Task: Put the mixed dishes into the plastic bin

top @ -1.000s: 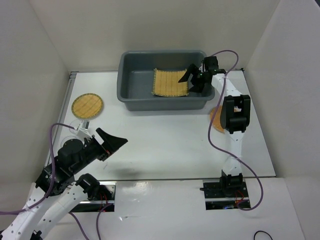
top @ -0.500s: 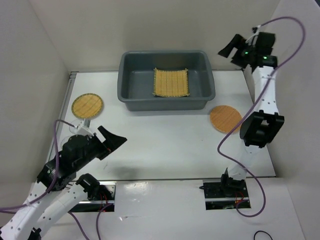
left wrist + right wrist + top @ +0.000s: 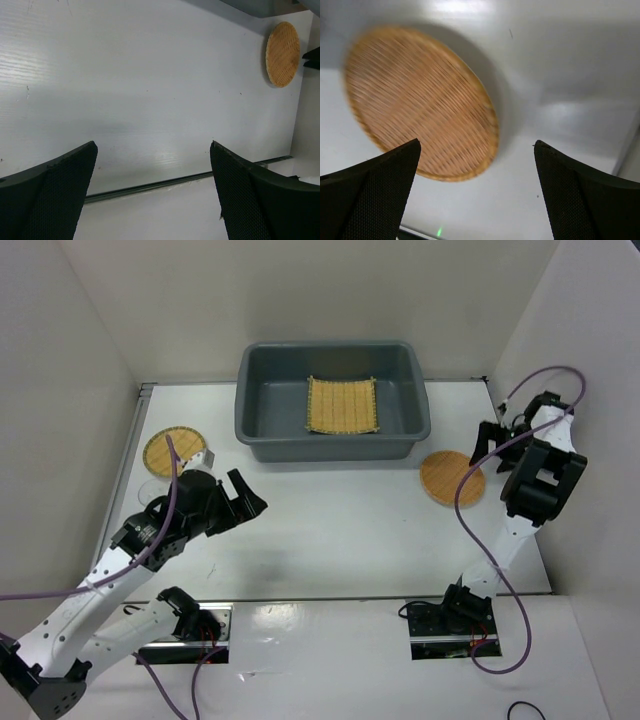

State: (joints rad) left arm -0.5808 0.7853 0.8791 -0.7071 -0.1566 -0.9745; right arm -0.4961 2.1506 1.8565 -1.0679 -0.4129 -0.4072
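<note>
The orange-brown disc's rim (image 3: pixel 482 478) (image 3: pixel 493 142) facing the side shows between my right gripper's open fingers, so I should move that gripper down toward the tabletop onto the rim next.
The dark grey plastic bin (image 3: pixel 258 425) stands at the back centre with the square yellow woven mat (image 3: pixel 342 405) flat inside it. The orange-brown disc (image 3: pixel 452 478) lies on the table right of the bin; in the right wrist view (image 3: pixel 420 100) it lies just beyond my fingers. My right gripper (image 3: pixel 487 441) (image 3: pixel 477 175) is open and empty, just right of that disc. The yellow-tan disc (image 3: pixel 175 450) lies at the left. My left gripper (image 3: pixel 245 507) (image 3: pixel 152 170) is open and empty over bare table. A clear glass cup (image 3: pixel 150 489) shows faintly beside the left arm.
White walls close in the table on the left, back and right. The table's front edge (image 3: pixel 150 185) runs just under my left fingers. The orange-brown disc also shows far off in the left wrist view (image 3: pixel 282 54). Purple cables loop from both arms.
My right gripper left the bin, swung high to the right, then came down beside the orange-brown disc. The mat stayed in the bin. My left arm moved up and right.
</note>
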